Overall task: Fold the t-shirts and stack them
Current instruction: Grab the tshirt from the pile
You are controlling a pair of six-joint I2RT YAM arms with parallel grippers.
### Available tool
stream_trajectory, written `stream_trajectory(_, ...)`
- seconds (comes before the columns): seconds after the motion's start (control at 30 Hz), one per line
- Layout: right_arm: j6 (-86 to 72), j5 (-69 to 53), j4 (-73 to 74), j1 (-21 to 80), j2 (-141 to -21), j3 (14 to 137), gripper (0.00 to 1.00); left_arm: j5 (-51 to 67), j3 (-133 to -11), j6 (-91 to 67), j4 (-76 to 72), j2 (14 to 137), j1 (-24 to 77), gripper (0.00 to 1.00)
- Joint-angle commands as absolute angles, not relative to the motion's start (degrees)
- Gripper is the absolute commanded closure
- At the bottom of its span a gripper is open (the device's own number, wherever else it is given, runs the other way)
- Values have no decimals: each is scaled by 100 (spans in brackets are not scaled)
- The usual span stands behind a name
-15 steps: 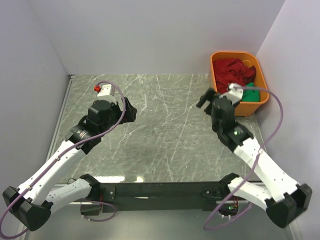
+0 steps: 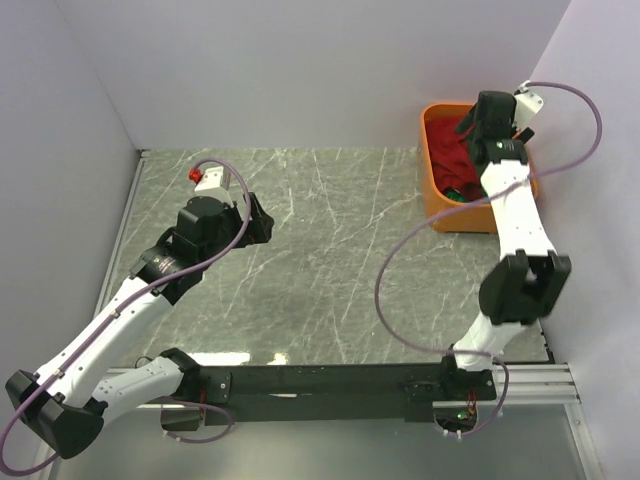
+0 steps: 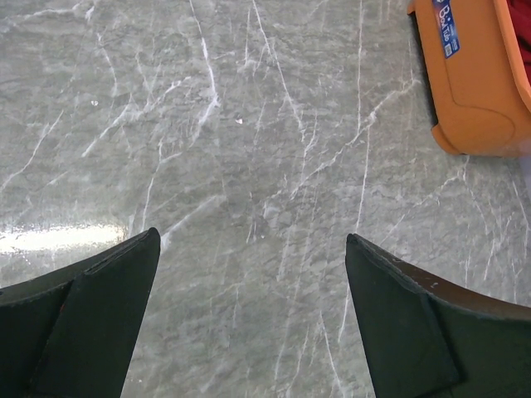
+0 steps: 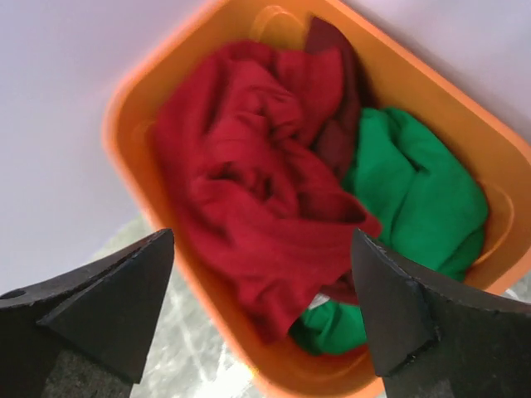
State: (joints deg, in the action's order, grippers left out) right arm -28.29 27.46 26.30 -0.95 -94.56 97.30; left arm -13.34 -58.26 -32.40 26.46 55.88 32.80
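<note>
The red t-shirt [image 2: 455,167] lies on top, so my right gripper will move down into the orange tub onto the shirt's broad fold next.
The bright red t-shirt [image 4: 249,191], the dark maroon t-shirt [image 4: 336,124] and the green t-shirt [image 4: 415,199] lie crumpled together in the orange tub [image 4: 124,108]. The red one is on top at the left, the green at the right, and the maroon shows between them. My right gripper [image 4: 262,240] is open and empty, hovering above the tub over the red shirt. In the top view it [image 2: 472,128] is over the tub [image 2: 433,190] at the back right. My left gripper [image 3: 251,240] is open and empty above bare marble, left of centre in the top view [image 2: 262,222].
The grey marble table [image 2: 340,240] is walled by white panels at the back and both sides. The tub sits in the back right corner, and its near end shows in the left wrist view [image 3: 473,83]. A black rail [image 2: 320,380] runs along the near edge.
My right arm has swung from beside the tub, over the table, up and back to hover over the tub. The left arm has not moved.
</note>
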Motion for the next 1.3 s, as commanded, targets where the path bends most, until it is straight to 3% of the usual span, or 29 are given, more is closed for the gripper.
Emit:
stream_trajectory(0.0, -3075, 2689, 3734, -307, -10115, 10684, 9, -1239, -6047, -3287, 2646, 5502, 3278, 1)
stream_trajectory(0.37, -3313, 2452, 3375, -369, -10406, 9800, 10, -1090, -6047, -3261, 2611, 5572, 3278, 1)
stream_trajectory(0.47, -3305, 2382, 3305, -369, -10520, 9826, 16, -1134, -6003, -3287, 2593, 5563, 3278, 1)
stream_trajectory(0.67, -3191, 2399, 3190, -387, -10661, 10202, 51, -1107, -6029, -3331, 2628, 5651, 3278, 2)
stream_trajectory(0.7, -3156, 2408, 3225, -387, -10722, 10308, 69, -1116, -6047, -3331, 2619, 5660, 3270, 2)
stream_trajectory(0.8, -3077, 2391, 3427, -396, -10994, 10722, 99, -1151, -6091, -3331, 2654, 5704, 3270, 2)
stream_trajectory(1.27, -2857, 2329, 3164, -387, -10108, 11460, 100, -1160, -6267, -3322, 2646, 5862, 3278, 2)
